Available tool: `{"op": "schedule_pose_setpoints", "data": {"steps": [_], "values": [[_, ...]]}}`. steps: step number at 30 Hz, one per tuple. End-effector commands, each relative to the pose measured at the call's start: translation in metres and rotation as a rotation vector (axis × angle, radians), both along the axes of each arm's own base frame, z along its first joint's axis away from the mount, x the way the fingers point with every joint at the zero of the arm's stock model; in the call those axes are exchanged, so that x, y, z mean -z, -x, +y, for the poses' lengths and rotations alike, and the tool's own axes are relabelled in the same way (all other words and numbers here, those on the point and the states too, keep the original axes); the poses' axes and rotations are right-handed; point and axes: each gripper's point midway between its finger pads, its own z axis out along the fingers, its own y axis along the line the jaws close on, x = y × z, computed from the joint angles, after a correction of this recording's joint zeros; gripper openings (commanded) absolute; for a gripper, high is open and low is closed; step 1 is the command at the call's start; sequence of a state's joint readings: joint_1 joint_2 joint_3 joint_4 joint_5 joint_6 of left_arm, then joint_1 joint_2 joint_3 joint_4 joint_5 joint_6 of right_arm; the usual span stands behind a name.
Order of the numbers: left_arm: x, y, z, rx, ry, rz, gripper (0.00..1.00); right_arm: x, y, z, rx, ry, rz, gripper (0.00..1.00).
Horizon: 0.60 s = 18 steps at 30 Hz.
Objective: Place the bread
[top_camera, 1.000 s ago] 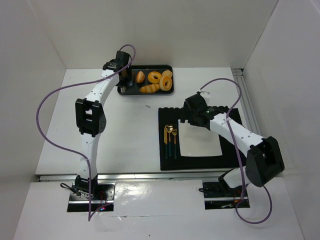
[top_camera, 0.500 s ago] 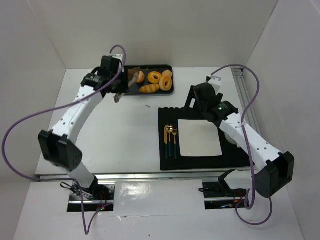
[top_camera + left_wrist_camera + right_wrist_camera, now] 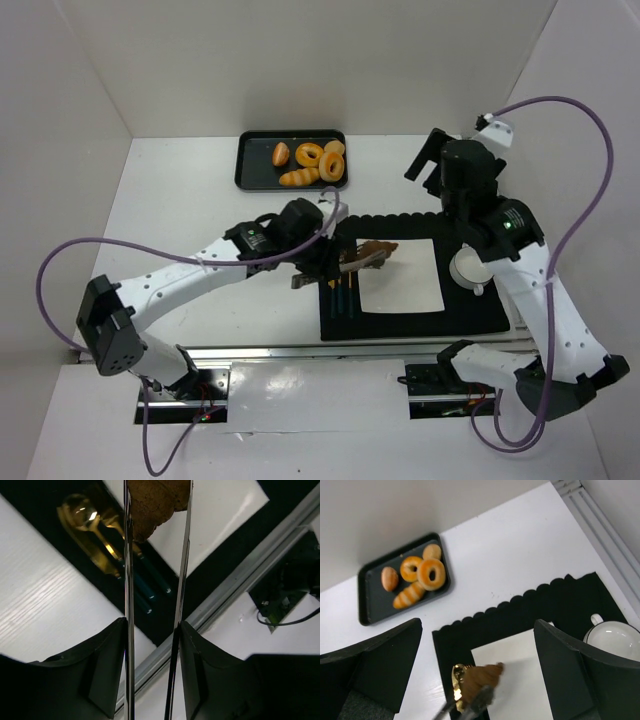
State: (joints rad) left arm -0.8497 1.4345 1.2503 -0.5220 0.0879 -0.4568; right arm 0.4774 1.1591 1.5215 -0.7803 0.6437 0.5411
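The left gripper sets the bread on the plate (image 3: 410, 285) next, then moves outward and brings its tongs onto the near bagel's rim (image 3: 322, 169). The near bagel lies outward.
My left gripper (image 3: 318, 262) is shut on metal tongs (image 3: 335, 268). The tongs pinch a brown croissant-like bread (image 3: 373, 251) above the left edge of the white square plate (image 3: 410, 285). In the left wrist view the tong blades (image 3: 129, 605) run between my fingers to the bread (image 3: 157, 502) over the plate (image 3: 220, 515). My right gripper (image 3: 425, 165) is open and empty, raised above the mat's far right. Its view shows the bread (image 3: 480, 677), the plate (image 3: 525, 665) and my wide-open right gripper (image 3: 477, 645).
A black tray (image 3: 256, 160) at the back holds several breads and bagels (image 3: 417, 572). A black placemat (image 3: 470, 310) carries the plate, gold cutlery (image 3: 342, 285) on its left and a white cup (image 3: 470, 270) on its right. A metal rail runs along the near edge.
My left arm swung from the tray to the placemat, carrying the bread in the tongs. My right arm lifted and drew back to the right, off the plate.
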Motion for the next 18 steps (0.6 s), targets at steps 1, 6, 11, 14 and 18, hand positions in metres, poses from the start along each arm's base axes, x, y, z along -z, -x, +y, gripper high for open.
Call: {"op": "schedule_pose_setpoints", "data": {"steps": [1, 6, 11, 14, 18], "values": [[-0.023, -0.008, -0.05, 0.029, 0.102, -0.051, 0.23, -0.028, 0.019, -0.016, 0.028, -0.016, -0.058, 1.0], [-0.006, -0.001, -0.091, 0.062, 0.056, -0.06, 0.27, -0.029, 0.025, -0.018, 0.023, -0.026, -0.055, 1.0], [0.018, 0.0, -0.112, 0.085, 0.012, -0.012, 0.38, -0.027, 0.024, -0.017, 0.023, -0.019, -0.043, 1.0], [0.019, 0.003, -0.12, 0.118, 0.005, -0.014, 0.58, -0.025, 0.025, -0.018, 0.023, -0.015, -0.034, 1.0], [0.004, 0.002, -0.11, 0.116, -0.01, -0.042, 0.66, -0.026, 0.026, -0.023, 0.04, -0.016, -0.044, 1.0]]}}
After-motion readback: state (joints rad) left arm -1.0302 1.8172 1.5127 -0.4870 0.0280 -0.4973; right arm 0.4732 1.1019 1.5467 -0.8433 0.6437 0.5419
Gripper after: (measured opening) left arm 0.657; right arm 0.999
